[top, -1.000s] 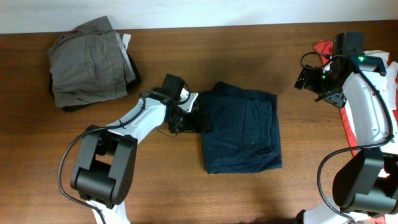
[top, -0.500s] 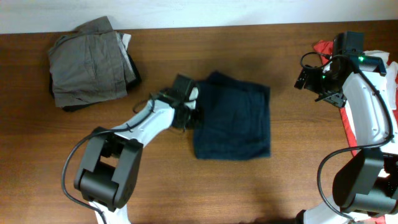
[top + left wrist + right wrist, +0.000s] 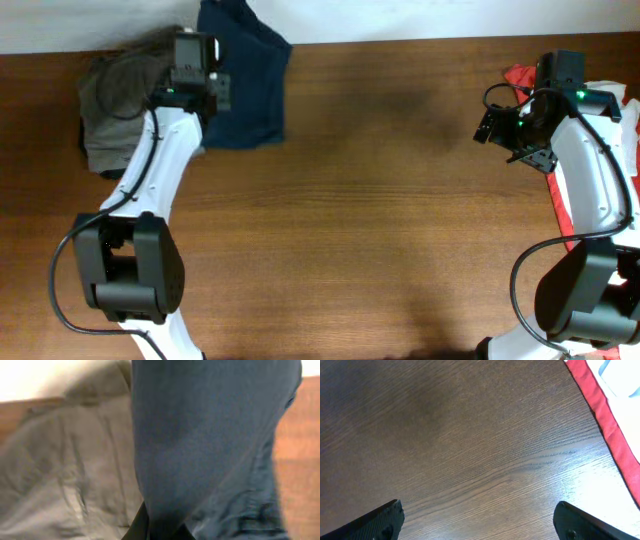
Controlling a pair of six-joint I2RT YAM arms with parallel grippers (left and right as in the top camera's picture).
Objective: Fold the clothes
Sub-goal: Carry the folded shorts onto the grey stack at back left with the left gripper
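Observation:
Next, my left gripper should go left in the overhead view across the grey-khaki pile (image 3: 120, 103) (image 3: 72, 467) and release the edge of the navy shorts, which hang beside it.
The folded navy-blue shorts (image 3: 245, 85) hang at the far left of the table, partly over its back edge, beside the pile of grey-khaki shorts (image 3: 120, 110). My left gripper (image 3: 212, 95) is shut on the left edge of the navy shorts. In the left wrist view the navy cloth (image 3: 210, 445) fills the right side and is pinched between my dark fingers (image 3: 145, 527), with the grey-khaki shorts (image 3: 65, 470) underneath at the left. My right gripper (image 3: 503, 135) stands open over bare wood at the far right, its fingertips (image 3: 380, 520) wide apart and nothing between them.
A red garment (image 3: 520, 78) with white cloth (image 3: 600, 92) lies at the table's right edge; the red hem (image 3: 605, 415) and white cloth (image 3: 620, 375) show in the right wrist view. Dark cloth lies under the grey-khaki pile. The wooden table (image 3: 380, 220) spans the middle.
My left gripper has shut on the navy shorts and carried them from the table's middle to the far left, up to the grey-khaki pile. The right arm has not moved.

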